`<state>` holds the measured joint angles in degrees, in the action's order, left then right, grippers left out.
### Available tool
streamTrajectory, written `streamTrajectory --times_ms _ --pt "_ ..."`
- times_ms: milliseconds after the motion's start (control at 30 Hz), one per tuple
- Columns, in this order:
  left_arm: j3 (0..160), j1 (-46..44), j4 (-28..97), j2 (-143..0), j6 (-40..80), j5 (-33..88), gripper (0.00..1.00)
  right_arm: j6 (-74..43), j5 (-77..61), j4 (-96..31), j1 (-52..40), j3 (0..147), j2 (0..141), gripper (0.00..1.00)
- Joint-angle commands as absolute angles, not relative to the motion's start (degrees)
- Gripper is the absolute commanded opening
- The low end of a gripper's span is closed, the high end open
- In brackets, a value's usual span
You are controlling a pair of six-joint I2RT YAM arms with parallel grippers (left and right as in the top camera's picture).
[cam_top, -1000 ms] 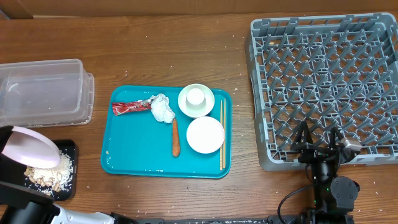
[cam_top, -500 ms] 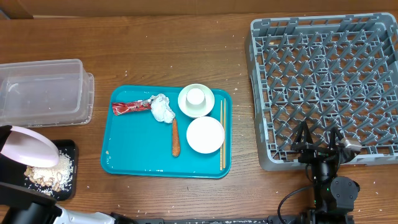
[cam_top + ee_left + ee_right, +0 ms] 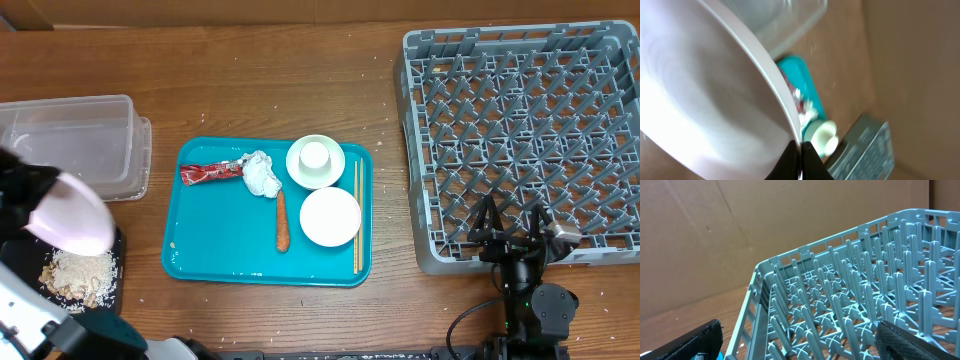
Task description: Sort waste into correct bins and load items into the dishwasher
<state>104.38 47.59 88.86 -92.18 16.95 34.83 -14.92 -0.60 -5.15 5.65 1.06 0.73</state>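
Observation:
My left gripper will next move from the black tray over the teal tray [image 3: 210, 250]. Then it will lower the plate flat beside the orange-brown stick.
My left gripper [image 3: 801, 159] is shut on the rim of the pale pink plate [image 3: 72, 215], which hangs tilted over the black tray [image 3: 112, 262] holding pale food scraps [image 3: 72, 272]. The clear tub [image 3: 70, 145] lies just beyond. On the teal tray [image 3: 210, 250] lie the red wrapper [image 3: 208, 172], white tissue [image 3: 263, 176], orange-brown stick [image 3: 282, 222], a bowl [image 3: 330, 216] and a second bowl [image 3: 303, 172] with the cup [image 3: 315, 155] in it. My right gripper [image 3: 512, 228] stands open at the near edge of the grey dish rack [image 3: 520, 110], with nothing in it.
Thin wooden chopsticks [image 3: 357, 215] lie along the teal tray's right side. Pale crumbs are scattered on the wooden table [image 3: 260, 80]. In the right wrist view the rack's pegs [image 3: 850, 300] stand right in front of the open fingers.
The left arm has lifted and swung the plate a little up and to the right over the black tray. The right arm has not moved.

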Motion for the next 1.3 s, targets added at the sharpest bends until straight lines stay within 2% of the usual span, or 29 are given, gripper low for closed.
streamTrajectory --times_ms 0,300,567,967,1267 --pt "105.5 39.8 90.7 -90.7 17.6 24.8 0.04 -14.6 -0.1 -4.8 6.0 0.5 0.2 1.00" --pt "104.2 15.9 90.8 -90.7 25.0 9.8 0.04 -14.6 -0.1 -4.8 6.0 0.5 0.2 1.00" --pt "103.8 1.5 91.3 -92.0 30.1 0.8 0.04 -14.6 -0.1 -4.8 6.0 0.5 0.2 1.00" --pt "98.3 -13.3 90.5 -100.8 36.0 -2.7 0.04 -14.6 -0.1 -4.8 6.0 0.5 0.2 1.00" --pt "89.7 -20.1 82.7 -108.3 36.5 -1.5 0.04 -14.6 -0.1 -4.8 6.0 0.5 0.2 1.00"
